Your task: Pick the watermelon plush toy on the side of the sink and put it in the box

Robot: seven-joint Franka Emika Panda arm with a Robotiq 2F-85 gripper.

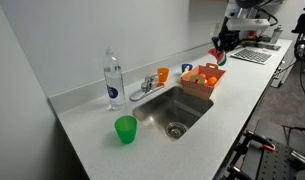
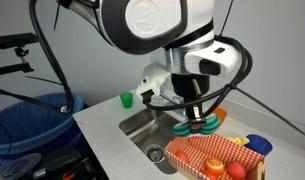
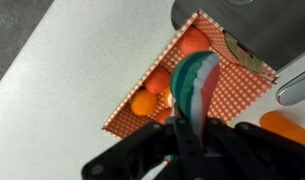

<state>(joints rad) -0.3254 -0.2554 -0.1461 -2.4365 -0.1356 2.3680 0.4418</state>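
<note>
The watermelon plush toy (image 2: 199, 127) is still above the box's rim, so the gripper will next move over the bare checkered bottom of the box and lower to release the toy.
My gripper (image 3: 189, 128) is shut on the watermelon plush toy (image 3: 195, 85), a slice with red face, white band and green rind. It hangs above the orange checkered box (image 3: 237, 95), which holds small orange toys. In an exterior view the gripper (image 2: 197, 118) holds the toy (image 2: 199, 127) just above the box (image 2: 207, 158), beside the steel sink (image 2: 147, 127). In an exterior view the gripper (image 1: 224, 42) is above the box (image 1: 202, 82) at the far end of the sink (image 1: 174, 112).
A green cup (image 1: 125, 128) and a water bottle (image 1: 113, 80) stand near the sink's near end. A chrome faucet (image 1: 147, 84) and a small orange cup (image 1: 163, 74) are behind the sink. A keyboard (image 1: 254, 56) lies further along the counter.
</note>
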